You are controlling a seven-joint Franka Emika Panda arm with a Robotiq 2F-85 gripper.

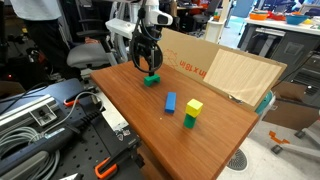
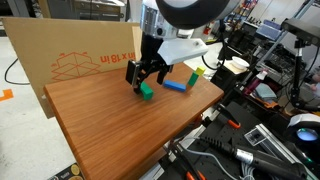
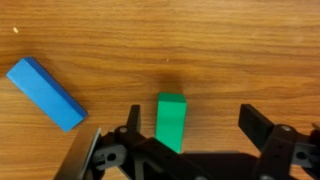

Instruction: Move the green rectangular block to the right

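Note:
My gripper will go down around the green rectangular block (image 2: 146,92) (image 3: 171,119) next and close across its long sides, because the block is already below, between the open fingers.
The green rectangular block (image 3: 171,119) lies flat on the wooden table and shows in both exterior views (image 1: 151,80) (image 2: 146,91). My gripper (image 3: 190,125) is open and hangs just above it; the block sits between the fingers, close to the left finger in the wrist view. The fingers are apart and hold nothing. In the exterior views the gripper (image 1: 148,66) (image 2: 146,76) stands directly over the block.
A blue elongated block (image 3: 45,93) (image 1: 170,102) (image 2: 176,86) lies nearby. A darker green upright block capped by a yellow cube (image 1: 192,112) (image 2: 194,72) stands further along. A cardboard sheet (image 2: 80,55) (image 1: 215,65) leans behind the table (image 1: 200,135).

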